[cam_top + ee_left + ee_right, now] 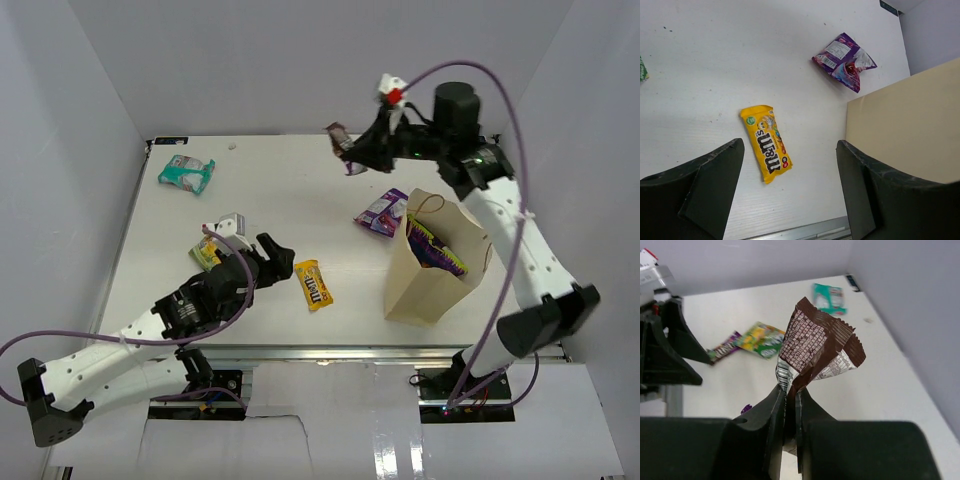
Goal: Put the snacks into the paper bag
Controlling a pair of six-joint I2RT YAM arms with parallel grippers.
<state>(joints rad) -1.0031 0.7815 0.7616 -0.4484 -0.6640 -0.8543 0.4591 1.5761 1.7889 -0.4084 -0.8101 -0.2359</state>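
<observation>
My right gripper swings back and to the right in the top view over the paper bag's opening [461, 234] next, releasing the brown packet where the chip bag leaves room.
The tan paper bag [432, 262] stands upright at the right front, with a dark-purple chip bag [434, 245] inside; its side shows in the left wrist view [910, 125]. My right gripper [362, 155] is high above the back of the table, left of the bag, shut on a brown packet [815, 345]. My left gripper [275, 255] is open and empty, just left of the yellow candy packet [313, 283], [766, 142]. A small purple packet [382, 211], [845, 61] lies beside the bag. The teal-white bag [187, 174] lies at the back left. The green-yellow bag [207, 252] lies partly under my left arm.
A small purple bar [722, 348] lies next to the green-yellow bag [761, 339]. White walls close in the table at the left, back and right. A metal rail [805, 232] runs along the front edge.
</observation>
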